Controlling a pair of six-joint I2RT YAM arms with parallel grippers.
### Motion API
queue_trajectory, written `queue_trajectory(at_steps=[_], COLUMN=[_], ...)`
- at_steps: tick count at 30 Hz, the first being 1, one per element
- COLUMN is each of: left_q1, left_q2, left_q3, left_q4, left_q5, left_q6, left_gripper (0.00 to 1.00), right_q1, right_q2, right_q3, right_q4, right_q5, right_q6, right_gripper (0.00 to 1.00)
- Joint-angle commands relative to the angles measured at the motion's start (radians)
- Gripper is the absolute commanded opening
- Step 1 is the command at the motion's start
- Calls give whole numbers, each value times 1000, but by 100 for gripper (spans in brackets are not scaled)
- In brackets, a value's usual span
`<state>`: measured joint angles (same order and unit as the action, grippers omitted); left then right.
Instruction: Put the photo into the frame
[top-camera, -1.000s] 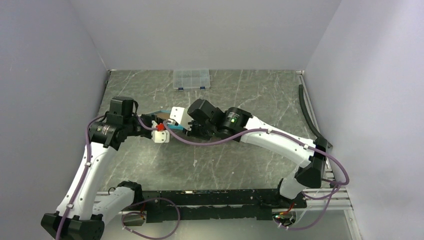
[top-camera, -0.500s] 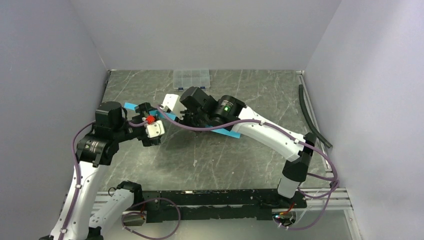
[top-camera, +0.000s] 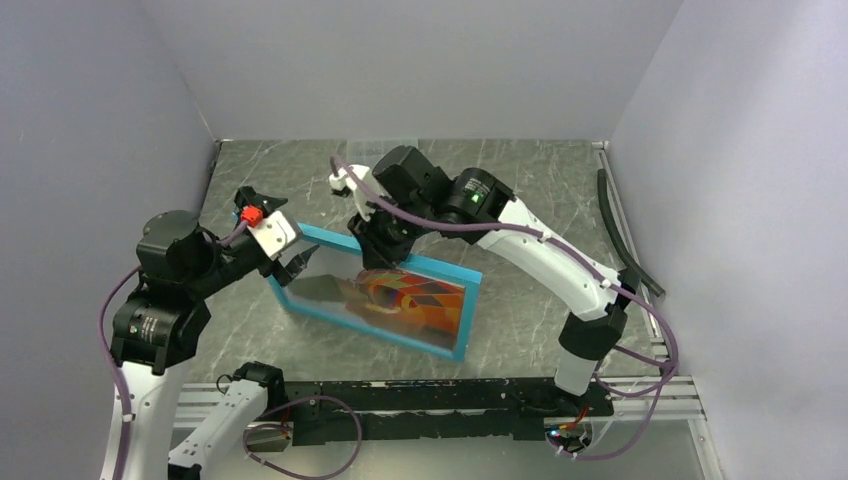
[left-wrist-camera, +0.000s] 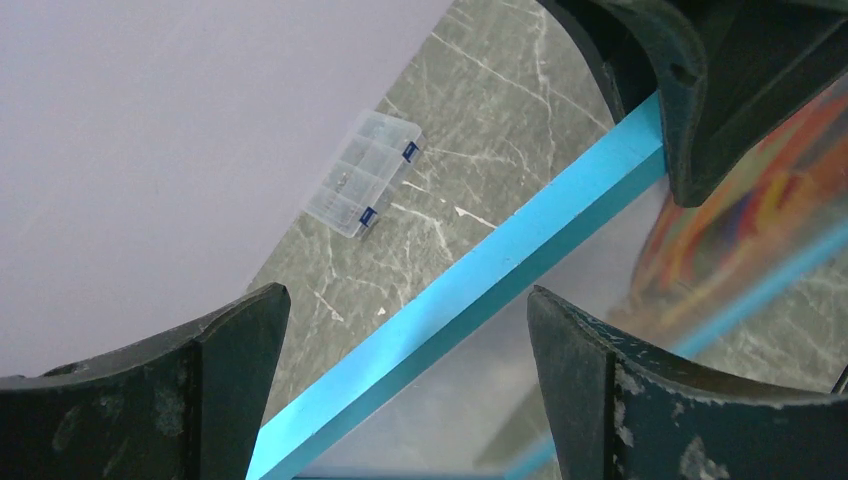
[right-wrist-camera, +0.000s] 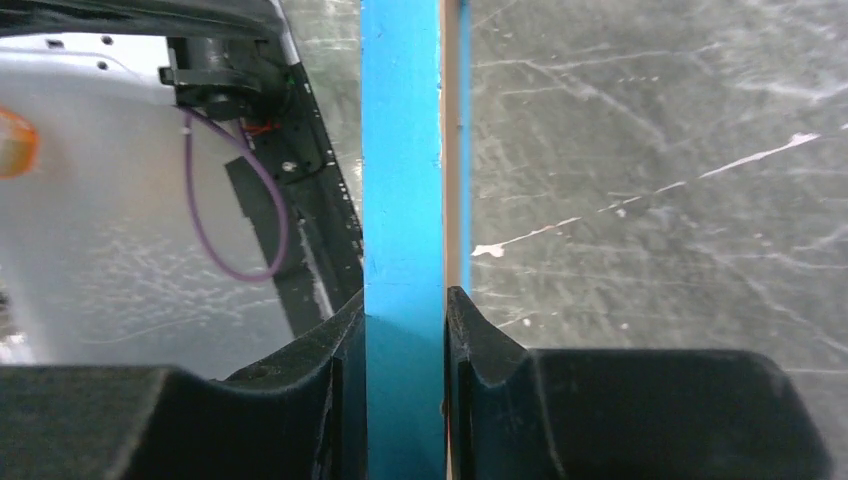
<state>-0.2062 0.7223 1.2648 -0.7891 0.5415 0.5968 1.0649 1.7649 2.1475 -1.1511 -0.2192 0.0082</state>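
Note:
My right gripper will next turn down and to the right in the top view and let go of the frame (top-camera: 450, 265) flat on the tabletop, because the photo is behind the frame's pane.
The frame (top-camera: 450, 265) hangs tilted in the air above the table, bright blue front towards the arm bases. Behind its pane shows the photo (top-camera: 405, 297), with its orange-red balloon. My right gripper (top-camera: 378, 240) is shut on the frame's upper rim (right-wrist-camera: 403, 150), one finger on each face, with a wood-coloured strip of the back (right-wrist-camera: 452, 150) beside it. My left gripper (top-camera: 296, 262) is open by the frame's left end. In the left wrist view the blue rim (left-wrist-camera: 500, 255) runs beyond the open gripper (left-wrist-camera: 408, 293), touching neither finger, and the photo (left-wrist-camera: 740, 210) shows at the right.
A small clear compartment box (left-wrist-camera: 362, 172) lies at the back wall. A black hose (top-camera: 615, 225) runs along the right edge of the table. The arms' mounting rail (top-camera: 440, 395) borders the near edge. Grey walls close in on three sides.
The left gripper opened, let go of the frame and drew back to the left. The right gripper raised the frame, so its blue front and the photo now face the camera.

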Motion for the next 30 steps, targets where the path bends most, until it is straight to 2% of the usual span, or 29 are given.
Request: queue_trajectory(at_steps=[1, 15, 20, 25, 30], left_q1=[3, 5, 7, 27, 111], left_q2=[24, 137, 211, 290, 316], left_q3=[44, 7, 0, -1, -1], left_q4=[35, -35, -66, -95, -75], left_q5=[-42, -123, -146, -171, -99], left_q6=[-125, -129, -160, -183, -206], left_gripper=[94, 94, 94, 94, 94], right_q1=[-145, -524, -633, -749, -879], right_q2=[-70, -150, -147, -237, -359], right_q3=[-52, -551, -677, -932, -1233], right_q4=[124, 491, 540, 701, 874], right_q5=[-186, -431, -468, -474, -405], right_q6=[119, 100, 98, 238, 430], right_gripper=[6, 5, 5, 5, 5])
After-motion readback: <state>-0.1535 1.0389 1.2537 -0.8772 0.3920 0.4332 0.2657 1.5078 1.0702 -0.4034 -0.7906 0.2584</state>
